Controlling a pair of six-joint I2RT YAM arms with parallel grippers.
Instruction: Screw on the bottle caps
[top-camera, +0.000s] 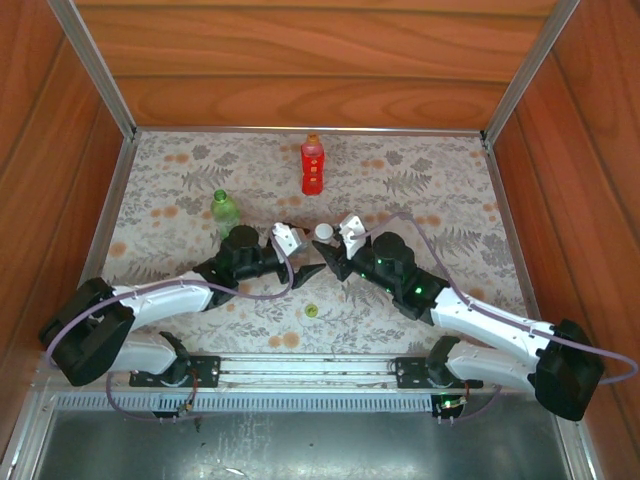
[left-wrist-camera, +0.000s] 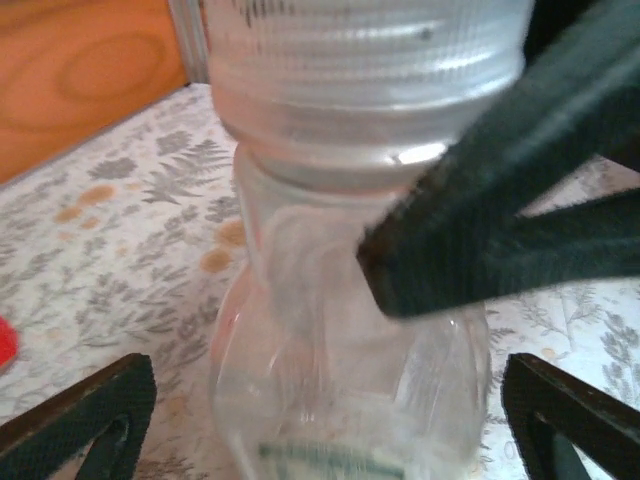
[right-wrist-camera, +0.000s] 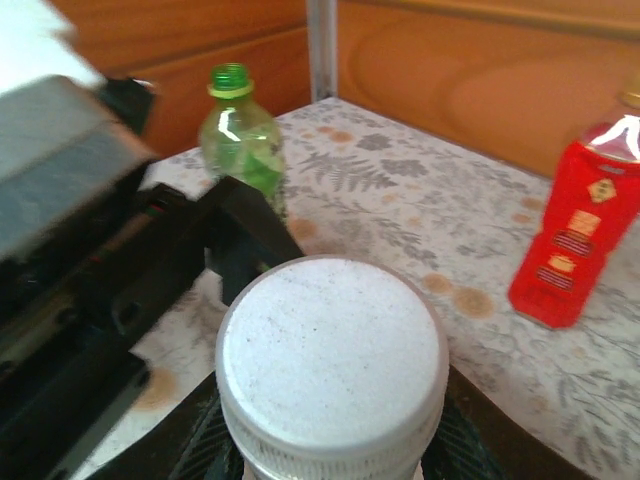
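The clear bottle already has its white cap on the neck, so my right gripper will carry it outward onto the bare cloth beside the red bottle (top-camera: 313, 165) and release it.
A short clear bottle (left-wrist-camera: 340, 340) is held up above the table's middle with a white cap (right-wrist-camera: 330, 360) on its neck. My right gripper (right-wrist-camera: 325, 450) is shut on the bottle just below that white cap (top-camera: 323, 231), one finger on each side of it. My left gripper (left-wrist-camera: 325, 420) is open, and its fingers (left-wrist-camera: 80, 420) stand wide on both sides of the bottle's body without touching it. One right finger (left-wrist-camera: 500, 200) crosses in front of the bottle. The green bottle (right-wrist-camera: 245, 140) has a bare neck. A red bottle (top-camera: 313, 165) carries an orange cap. A yellow-green cap (top-camera: 312, 310) lies loose on the cloth.
The flowered tablecloth (top-camera: 440, 200) is boxed in by wooden walls (top-camera: 300, 60) at the back and sides. The green bottle (top-camera: 224, 210) stands just behind the left arm. A metal rail (top-camera: 300, 365) runs along the near edge.
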